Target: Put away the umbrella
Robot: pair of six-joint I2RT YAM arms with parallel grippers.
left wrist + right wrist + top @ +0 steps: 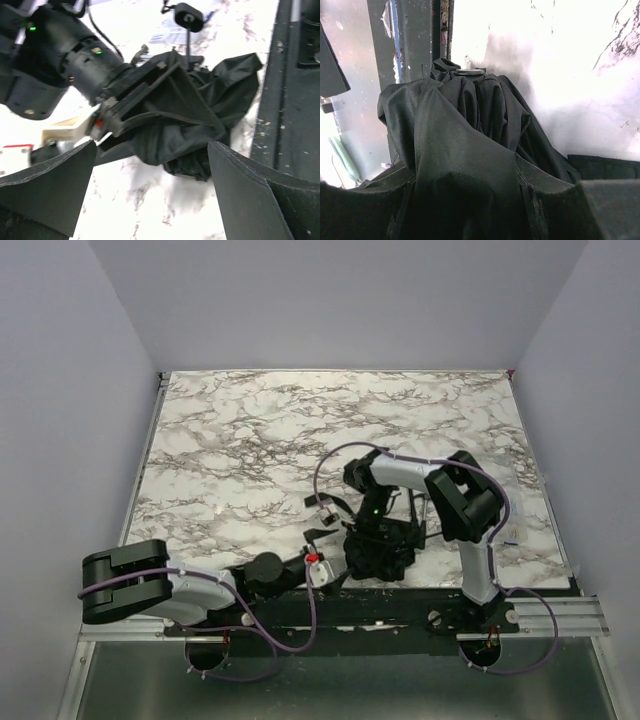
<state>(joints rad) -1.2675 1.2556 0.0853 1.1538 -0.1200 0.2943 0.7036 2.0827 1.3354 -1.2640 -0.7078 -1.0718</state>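
Observation:
Loose cloth bulges below the right gripper's fingers, so I will move my left gripper to the right in the top view and close it on the umbrella's lower folds.
The umbrella (pixel 385 555) is a crumpled bundle of black fabric near the table's front edge, in the middle. My right gripper (pixel 378 530) comes down on it from behind. In the right wrist view the umbrella (pixel 470 115) bunches up between that gripper's (pixel 465 200) fingers, which are shut on the cloth. My left gripper (pixel 312 562) hovers above the table just left of the bundle. In the left wrist view it (pixel 151 160) is wide open and holds nothing, with the umbrella (pixel 200 115) just beyond its fingertips. The thin shaft and knob handle (pixel 188 17) stick out past the fabric.
A black metal rail (pixel 400 600) runs along the table's front edge, right beside the bundle. A small dark strap-like item (pixel 325 502) lies on the marble (pixel 250 440) left of the right arm. Plain walls close the table in on three sides.

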